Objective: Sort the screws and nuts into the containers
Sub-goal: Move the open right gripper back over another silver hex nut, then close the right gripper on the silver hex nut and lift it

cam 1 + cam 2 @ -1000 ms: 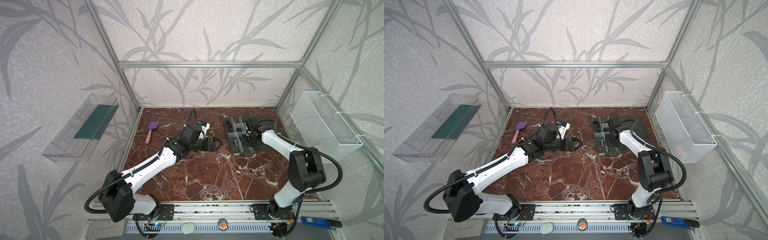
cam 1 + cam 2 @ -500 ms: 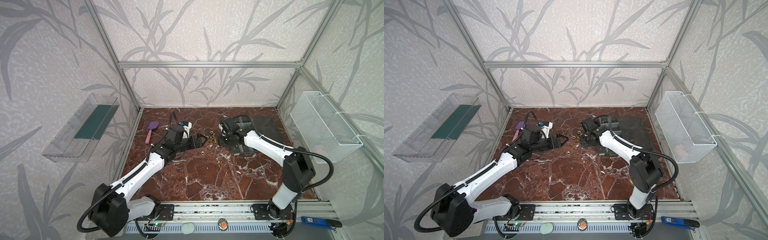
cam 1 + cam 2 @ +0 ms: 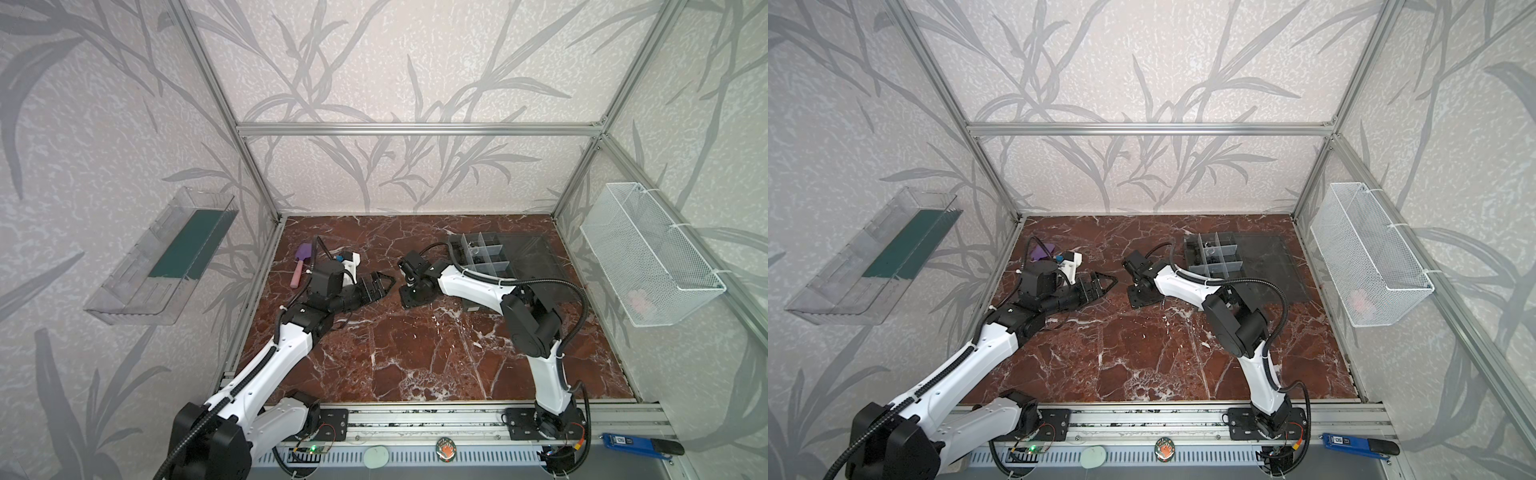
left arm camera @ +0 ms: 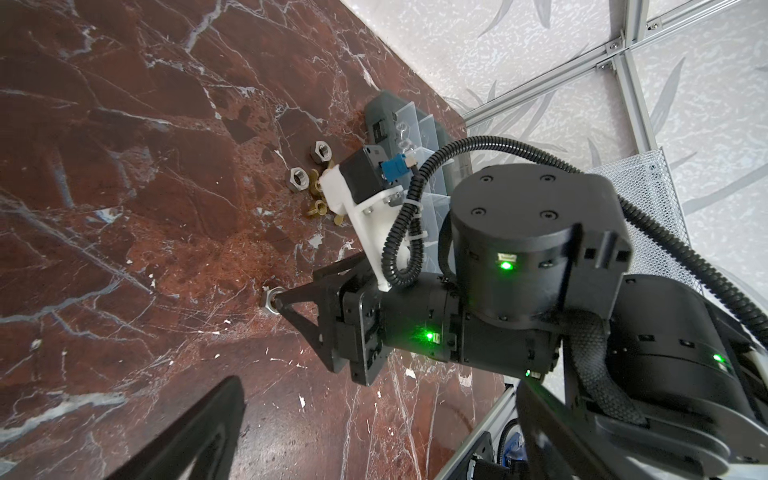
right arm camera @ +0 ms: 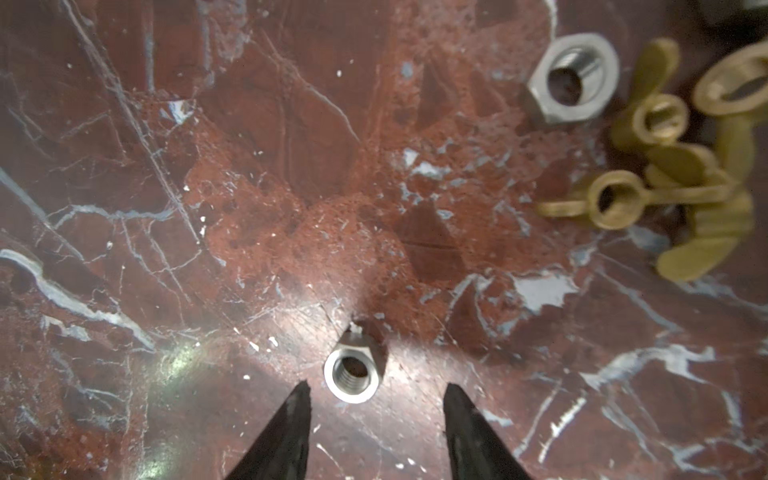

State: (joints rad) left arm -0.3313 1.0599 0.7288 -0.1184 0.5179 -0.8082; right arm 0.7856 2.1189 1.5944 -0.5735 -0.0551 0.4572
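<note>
My right gripper shifts away from the organizer box next and lowers around the small silver nut [image 5: 352, 373]. The nut sits below the gripper's fingers, nearer one finger.
A small silver nut [image 5: 352, 372] lies on the marble just ahead of my right gripper [image 5: 376, 390], whose open jaws straddle it without touching. A larger silver nut [image 5: 571, 79] and several brass wing nuts [image 5: 665, 166] lie off to one side. In the left wrist view the same small nut [image 4: 270, 301] sits at the right gripper's tips. The containers, compartments of a clear grey organizer box [image 3: 482, 253], stand behind the right arm. My left gripper [image 3: 380, 284] hovers open and empty, left of the right gripper [image 3: 411, 286]. No screws can be made out.
The box's open transparent lid [image 3: 536, 257] lies flat to its right. A purple spatula [image 3: 301, 266] lies at the back left. A white wire basket [image 3: 648, 257] hangs on the right wall and a clear shelf [image 3: 166, 257] on the left wall.
My right gripper swung from the organizer box leftward to the loose nuts and opened its jaws. The left arm drew back to the left, away from the pile.
</note>
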